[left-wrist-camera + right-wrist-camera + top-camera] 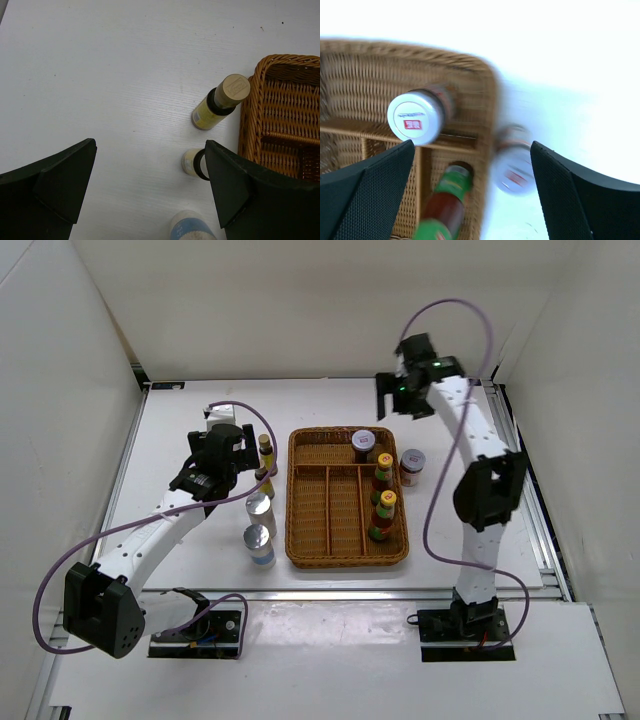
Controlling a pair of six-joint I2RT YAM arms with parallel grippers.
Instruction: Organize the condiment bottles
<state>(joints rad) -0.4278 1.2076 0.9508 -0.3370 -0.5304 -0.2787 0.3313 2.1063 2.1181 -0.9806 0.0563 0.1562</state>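
The grey-purple lid of the outside jar is below my right gripper and to its right in the top view. I should lower the gripper's open fingers that way around the lid next.
Inside the wicker tray (pixel 300 540) stand a white-lidded jar (pixel 363 443) (pixel 415 117) and two red, yellow-capped sauce bottles (pixel 383 468) (pixel 383 510). A second white-lidded jar (pixel 411 465) (pixel 512 162) stands just outside the tray's right rim. Left of the tray are two small dark yellow-labelled bottles (pixel 265 447) (pixel 222 102) and two silver-topped white cylinders (pixel 260 510) (pixel 258 540). My left gripper (pixel 238 445) (pixel 150 145) is open and empty beside the small bottles. My right gripper (pixel 400 400) (pixel 472 147) hangs open and empty, high over the tray's back right corner.
The tray's left and middle compartments (pixel 325 510) hold nothing. White walls close in the table on three sides. Cables loop from both arms. The right wrist view is blurred by motion.
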